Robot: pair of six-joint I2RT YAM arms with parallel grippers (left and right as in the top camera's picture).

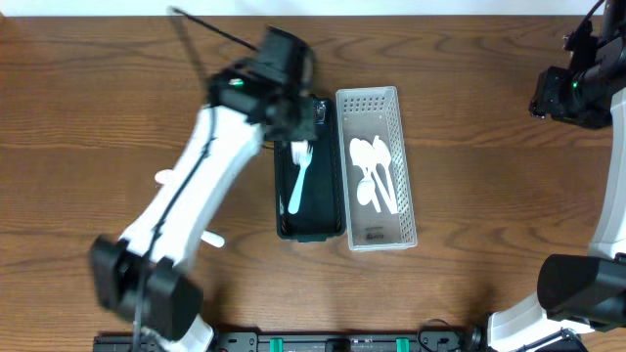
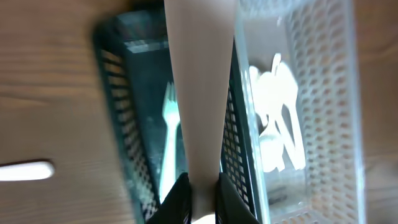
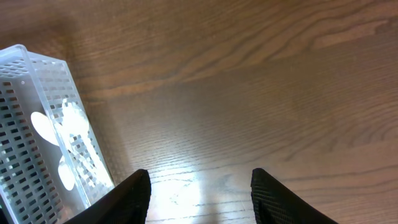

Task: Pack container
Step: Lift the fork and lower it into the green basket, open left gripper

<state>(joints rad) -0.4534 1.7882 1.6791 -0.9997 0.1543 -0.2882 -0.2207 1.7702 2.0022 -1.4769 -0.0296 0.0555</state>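
My left gripper needs to go down next into the green basket, over the bare bottom beside the fork (image 1: 298,181) (image 2: 168,137), and let go of the utensil's handle, because that part of the basket is empty.
A dark green basket (image 1: 333,210) holds a white fork (image 1: 298,181); both also show in the left wrist view, the basket (image 2: 121,124) and the fork (image 2: 168,137). Beside it on the right, a clear white basket (image 1: 377,98) holds several white spoons (image 1: 377,171), which also show in the left wrist view (image 2: 277,118). My left gripper (image 2: 202,186) hovers over the far end of the green basket (image 1: 301,122), shut on the handle of a white plastic utensil (image 2: 199,93) whose head is out of view. My right gripper (image 3: 199,186) is open and empty over bare table at the far right (image 1: 562,93).
Two more white utensils lie on the wood left of the green basket, one (image 1: 166,178) partly hidden by my left arm and one (image 1: 213,240) nearer the front; one shows in the left wrist view (image 2: 25,171). The clear basket's corner (image 3: 37,112) is left of my right gripper.
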